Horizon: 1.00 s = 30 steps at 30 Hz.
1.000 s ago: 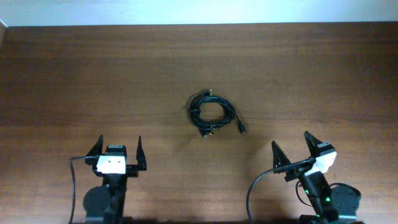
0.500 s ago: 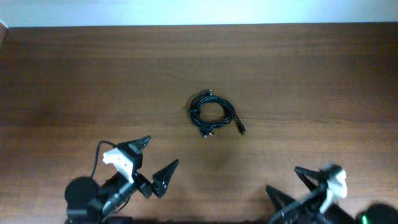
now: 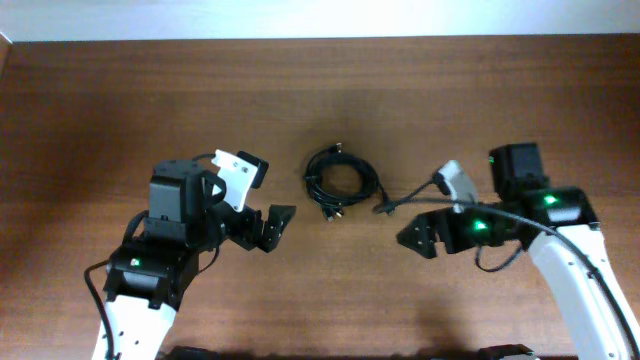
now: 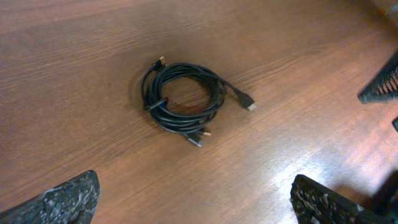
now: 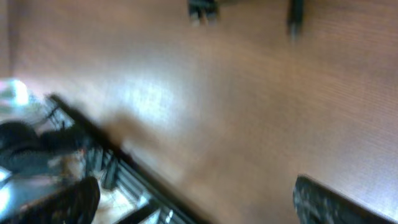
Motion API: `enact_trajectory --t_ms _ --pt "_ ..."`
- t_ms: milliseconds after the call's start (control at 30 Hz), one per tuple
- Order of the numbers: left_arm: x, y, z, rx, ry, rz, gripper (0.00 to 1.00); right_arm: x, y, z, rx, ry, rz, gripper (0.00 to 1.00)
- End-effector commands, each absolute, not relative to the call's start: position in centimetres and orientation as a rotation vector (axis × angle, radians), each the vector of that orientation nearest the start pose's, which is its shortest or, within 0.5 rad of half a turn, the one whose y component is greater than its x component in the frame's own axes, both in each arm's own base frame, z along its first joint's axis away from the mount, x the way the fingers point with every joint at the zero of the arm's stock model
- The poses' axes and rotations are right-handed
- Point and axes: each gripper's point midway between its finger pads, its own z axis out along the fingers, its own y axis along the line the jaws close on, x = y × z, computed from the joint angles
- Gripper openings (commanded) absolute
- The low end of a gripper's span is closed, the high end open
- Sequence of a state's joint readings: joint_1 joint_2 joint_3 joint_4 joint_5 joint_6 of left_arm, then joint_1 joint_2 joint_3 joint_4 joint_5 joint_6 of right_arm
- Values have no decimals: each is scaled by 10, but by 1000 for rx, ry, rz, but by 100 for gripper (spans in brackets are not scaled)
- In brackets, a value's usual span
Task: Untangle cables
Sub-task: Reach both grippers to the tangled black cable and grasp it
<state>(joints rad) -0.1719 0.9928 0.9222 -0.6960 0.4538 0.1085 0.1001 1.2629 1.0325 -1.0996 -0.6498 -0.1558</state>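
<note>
A short wrap lies across the coil's cables on the nearer side. I should next move my left gripper outward and down onto that wrap (image 3: 312, 179) (image 4: 157, 104) and close.
The cables (image 3: 340, 182) lie as one tangled black coil in the middle of the wooden table, with plug ends sticking out at the top, bottom and right. The left wrist view shows the coil (image 4: 183, 102) ahead of the jaws. My left gripper (image 3: 262, 225) is open and empty, a short way left of the coil. My right gripper (image 3: 428, 237) is open and empty, to the right of and below the coil. The right wrist view is blurred; only plug ends (image 5: 202, 9) show at its top edge.
The brown wooden table (image 3: 500, 110) fills the view. A pale wall strip runs along the far edge. The right arm's thick black wire (image 3: 410, 203) hangs close to the coil's right plug. The table's front edge and the floor beyond show in the right wrist view (image 5: 56, 180).
Both arms have risen from the front edge and swung inward toward the coil. The cables have not moved. Both grippers stay open.
</note>
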Motion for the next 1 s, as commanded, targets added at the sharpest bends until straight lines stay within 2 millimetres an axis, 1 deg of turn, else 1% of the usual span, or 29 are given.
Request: enact_trajectory --t_ms 0,33,67,100,167,200,233,267,300,333,367,400,433,467,500,533,567,600,633,667,700,733,767,800,833,867,900,933,967 --pt "284 -121 229 564 2187 -495 99 255 158 177 -703 2508 800 99" --pt "286 -121 232 565 2167 -491 99 266 169 180 -802 2423 701 99" --pt "289 -122 236 565 2149 -488 100 271 175 182 -867 2370 649 99" --pt "292 -122 240 565 2128 -482 98 276 177 184 -875 2347 617 99" --pt "303 -108 240 513 2128 -370 95 284 178 189 -868 2311 590 97" --pt "308 -99 238 482 2138 -307 92 285 179 189 -866 2305 590 88" --pt "312 -96 237 447 2149 -298 89 285 179 187 -867 2312 591 86" --pt "316 -97 229 431 2179 -308 88 286 176 174 -865 2369 578 86" --pt "318 -100 219 440 2209 -314 86 286 175 156 -874 2437 568 82" --pt "321 -103 209 452 2241 -321 85 287 175 136 -887 2499 559 82" --pt "325 -107 198 463 2269 -328 85 285 181 113 -915 2567 572 82" --pt "327 -110 188 470 2299 -333 84 274 194 84 -1006 2639 589 82" --pt "328 -110 181 473 2320 -335 84 268 201 73 -1058 2658 594 82" --pt "328 -111 177 475 2334 -337 84 262 210 63 -1109 2670 595 82" --pt "328 -111 174 476 2343 -338 84 257 217 59 -1156 2661 568 80" --pt "329 -112 174 478 2342 -338 84 260 225 60 -1202 2615 499 78" --pt "329 -112 175 478 2339 -338 84 266 228 60 -1208 2583 451 78" --pt "330 -112 175 478 2335 -337 79 274 231 62 -1196 2553 422 75" --pt "331 -112 176 477 2328 -337 79 280 234 64 -1156 2541 414 73" --pt "336 -113 179 477 2306 -335 79 294 237 68 -1030 2542 398 73" --pt "345 -115 178 506 2282 -321 78 306 238 77 -928 2536 388 73" --pt "348 -121 168 574 2280 -337 73 314 244 98 -910 2482 399 73" --pt "349 -130 161 661 2263 -375 71 321 248 121 -896 2425 409 73" --pt "360 -135 151 678 2254 -386 70 332 250 163 -860 2331 393 74" --pt "371 -138 142 709 2235 -376 72 337 246 192 -835 2281 361 74" --pt "374 -142 136 755 2218 -386 73 337 242 206 -818 2263 338 75" --pt "371 -162 122 945 2134 -479 74 334 225 234 -777 2240 266 78" --pt "363 -175 112 1094 2059 -550 73 328 218 240 -769 2244 246 78" --pt "361 -178 103 1157 2033 -560 72 320 212 243 -771 2255 240 78"
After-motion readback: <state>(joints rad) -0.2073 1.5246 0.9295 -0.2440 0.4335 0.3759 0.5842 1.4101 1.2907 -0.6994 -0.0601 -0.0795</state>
